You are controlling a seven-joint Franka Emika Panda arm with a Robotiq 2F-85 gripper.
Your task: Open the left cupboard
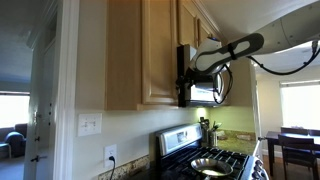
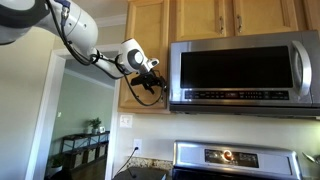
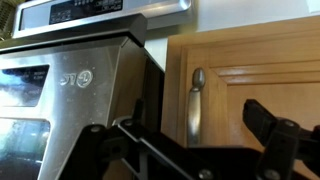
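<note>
The slim metal handle [image 3: 196, 100] already lies between my gripper's open fingers, so they should go straight toward the oak door and close around it next.
The left cupboard [image 1: 140, 50] is a tall light-oak wall cabinet with one long framed door, left of the steel microwave; it also shows in an exterior view [image 2: 146, 45]. Its door is closed. My gripper [image 1: 183, 80] [image 2: 150, 86] is at the door's lower edge next to the microwave. In the wrist view the gripper [image 3: 186, 128] is open, with the door's slim metal handle [image 3: 196, 100] between the two black fingers. The fingers are not touching the handle. The oak door panel [image 3: 255, 70] fills the right side.
The steel microwave [image 2: 240, 68] [image 1: 207, 92] [image 3: 60, 95] hangs close beside the handle. Shorter oak doors [image 2: 206, 16] sit above it. A stove [image 1: 205, 155] [image 2: 232, 160] stands below. A wall switch [image 1: 90, 125] and an outlet [image 1: 110, 155] are on the wall.
</note>
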